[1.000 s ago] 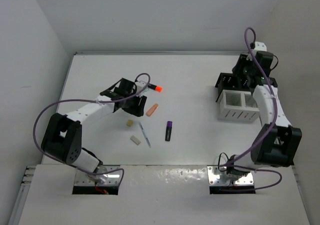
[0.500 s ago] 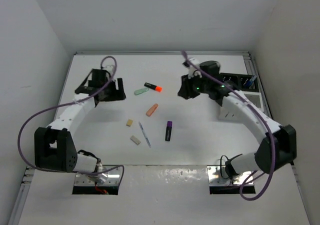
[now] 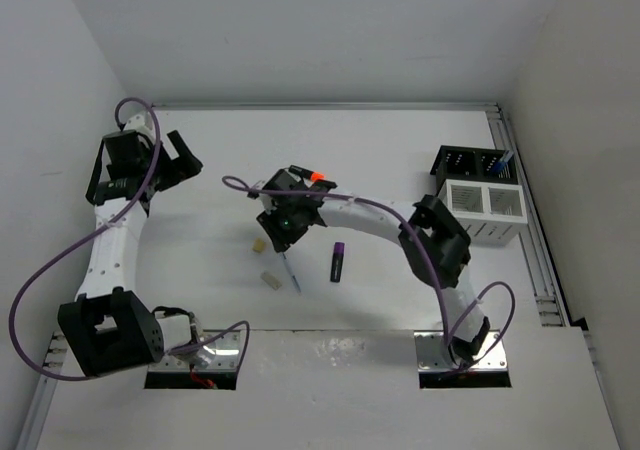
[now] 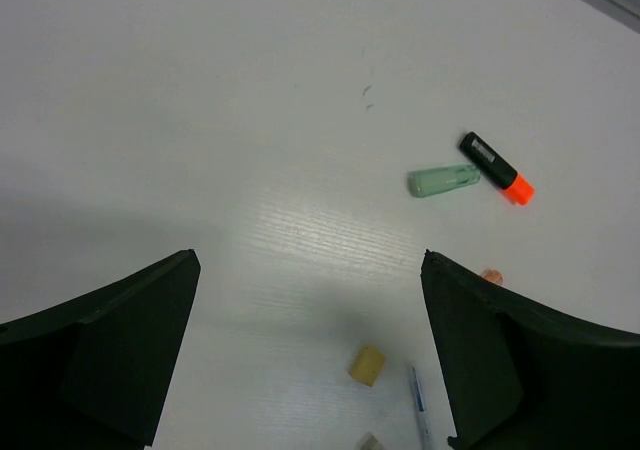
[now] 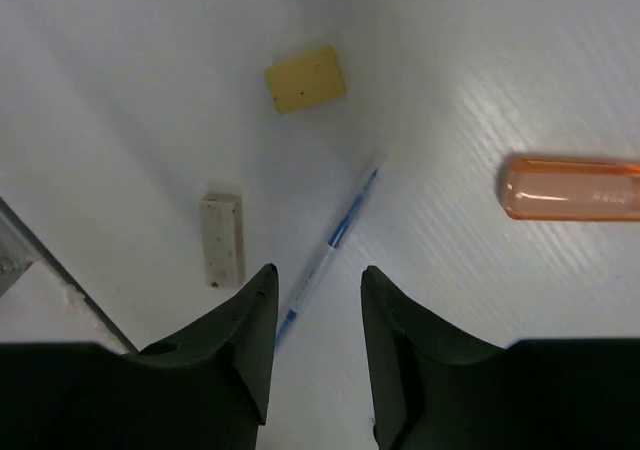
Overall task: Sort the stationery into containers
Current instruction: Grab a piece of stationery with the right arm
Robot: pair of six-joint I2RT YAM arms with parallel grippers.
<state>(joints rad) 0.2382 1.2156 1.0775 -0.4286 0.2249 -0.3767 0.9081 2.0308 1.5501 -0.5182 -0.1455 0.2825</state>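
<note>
The body of the thin blue pen is showing between my open fingers, so I will lower my right gripper onto the end of the pen by the yellow eraser and close.
My right gripper hangs open just above a thin blue pen, whose shaft runs between the fingertips; nothing is gripped. From above, that gripper is at table centre with the pen below it. Nearby lie a yellow eraser, a pale eraser and an orange highlighter. My left gripper is wide open and empty, high over the far left. It looks down on a mint highlighter and an orange-tipped black highlighter. A purple-black highlighter lies right of the pen.
The white slatted box and the black organiser behind it stand at the table's right side. My right arm stretches across the table from them to the centre. Walls close in the left, back and right sides.
My left arm pulled back from the scattered items to the far left and its jaws widened. My right arm swung from the containers across to the centre, above the pen.
</note>
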